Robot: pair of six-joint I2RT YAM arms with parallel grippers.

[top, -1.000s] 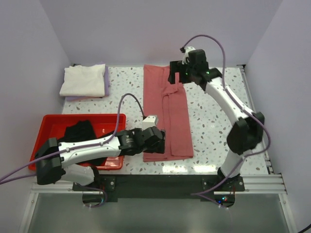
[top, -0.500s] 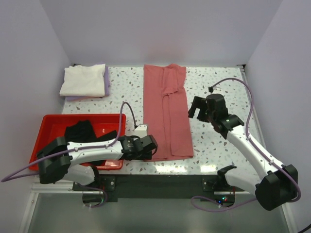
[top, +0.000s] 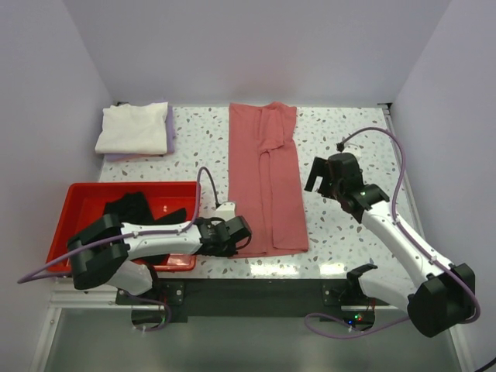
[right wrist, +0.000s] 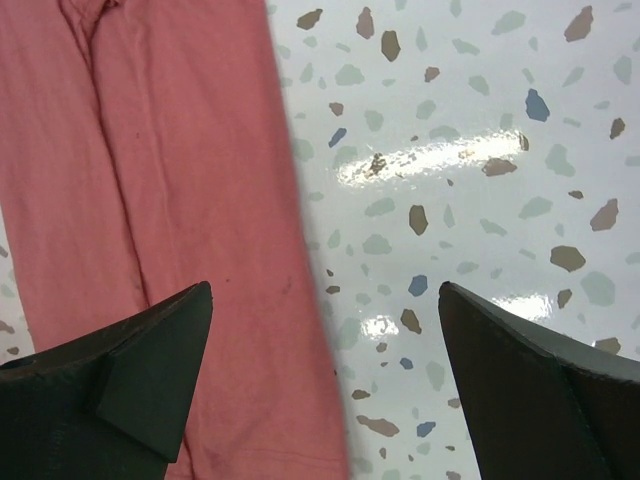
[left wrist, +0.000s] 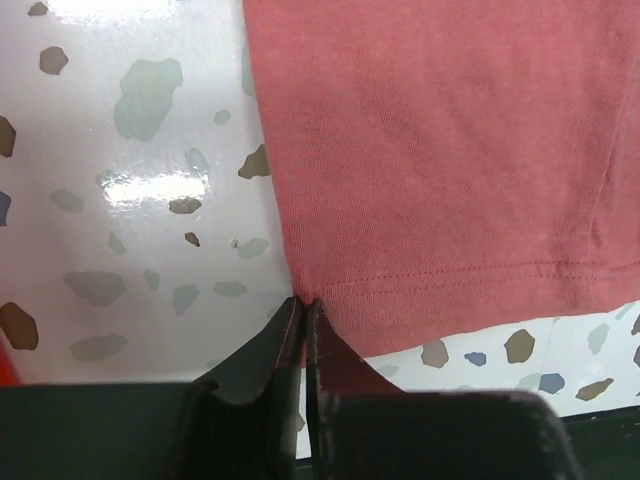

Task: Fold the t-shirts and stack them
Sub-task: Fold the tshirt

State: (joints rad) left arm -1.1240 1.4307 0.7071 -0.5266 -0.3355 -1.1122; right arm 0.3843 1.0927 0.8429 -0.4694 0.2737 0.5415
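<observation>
The t-shirt's ungripped near hem corner (top: 304, 249) is lower and farther back than my right gripper, which should next pull back toward my base and go down onto that corner.
A salmon t-shirt (top: 263, 178) lies on the speckled table, folded lengthwise into a long strip. My left gripper (top: 242, 245) is down at the strip's near left corner. In the left wrist view the left gripper (left wrist: 304, 305) is shut on the hem corner of the salmon t-shirt (left wrist: 430, 150). My right gripper (top: 316, 177) hovers open just right of the strip's middle. In its wrist view the right gripper (right wrist: 325, 290) straddles the right edge of the salmon t-shirt (right wrist: 150, 180) without touching it. A cream-white t-shirt (top: 133, 128) lies folded on a lavender one (top: 169, 133) at the back left.
A red plastic tray (top: 132, 186) stands at the near left with a black t-shirt (top: 132, 209) crumpled in it. The left arm lies along the tray's front edge. White walls close in the table at the back and both sides.
The left gripper has slid to the shirt's near left corner and shut on it. The right arm has swung from the shirt's far end back to beside its middle, still open.
</observation>
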